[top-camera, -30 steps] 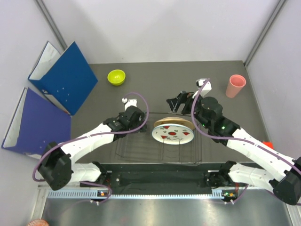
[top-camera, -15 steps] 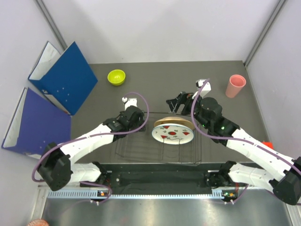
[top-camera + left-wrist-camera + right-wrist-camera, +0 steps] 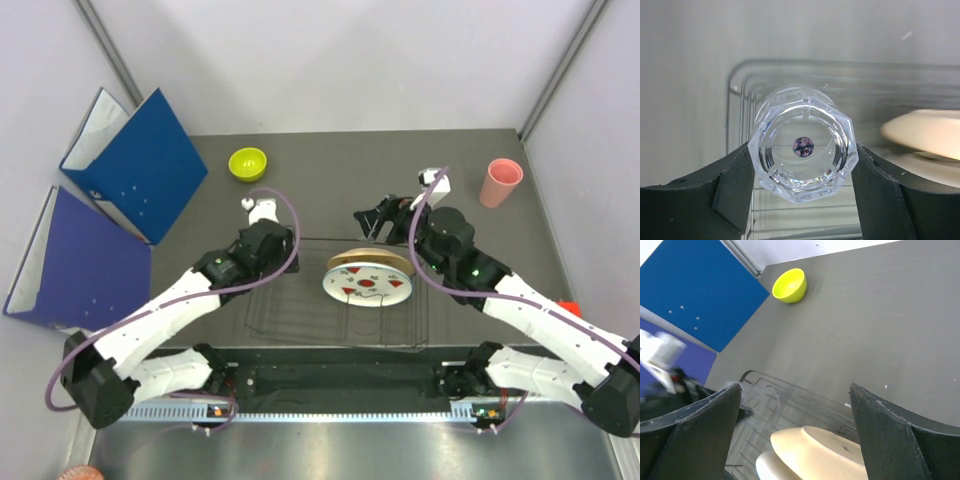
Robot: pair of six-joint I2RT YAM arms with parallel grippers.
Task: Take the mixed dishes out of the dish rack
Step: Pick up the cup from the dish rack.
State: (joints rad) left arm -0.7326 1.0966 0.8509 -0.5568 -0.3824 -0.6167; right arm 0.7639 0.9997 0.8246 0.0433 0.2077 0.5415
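Observation:
Next, my right gripper moves to the left in the top view onto the tumbler's loose end, because my left gripper's fingers hold only the tumbler's base end.
A clear glass tumbler (image 3: 802, 142) sits between my left gripper's (image 3: 802, 170) two black fingers (image 3: 735, 190), base toward the camera, held above the black wire dish rack (image 3: 738, 95). In the top view the gripper itself is hidden under the left wrist. Two plates stand in the rack (image 3: 340, 335): a tan plate (image 3: 368, 261) and a white plate with red marks (image 3: 368, 286). My right gripper (image 3: 375, 218) hangs open just behind the plates, with nothing in it. The lime-green bowl (image 3: 248, 163) and pink cup (image 3: 500, 182) stand on the table outside the rack.
Two blue ring binders (image 3: 135, 165) stand at the left edge of the table. A small orange-red block (image 3: 570, 306) lies at the right edge beside the right arm. Grey walls close in the table's back and sides.
The left jaws closed onto the tumbler, and the left wrist has since moved back and to the left with it. The right arm has not moved.

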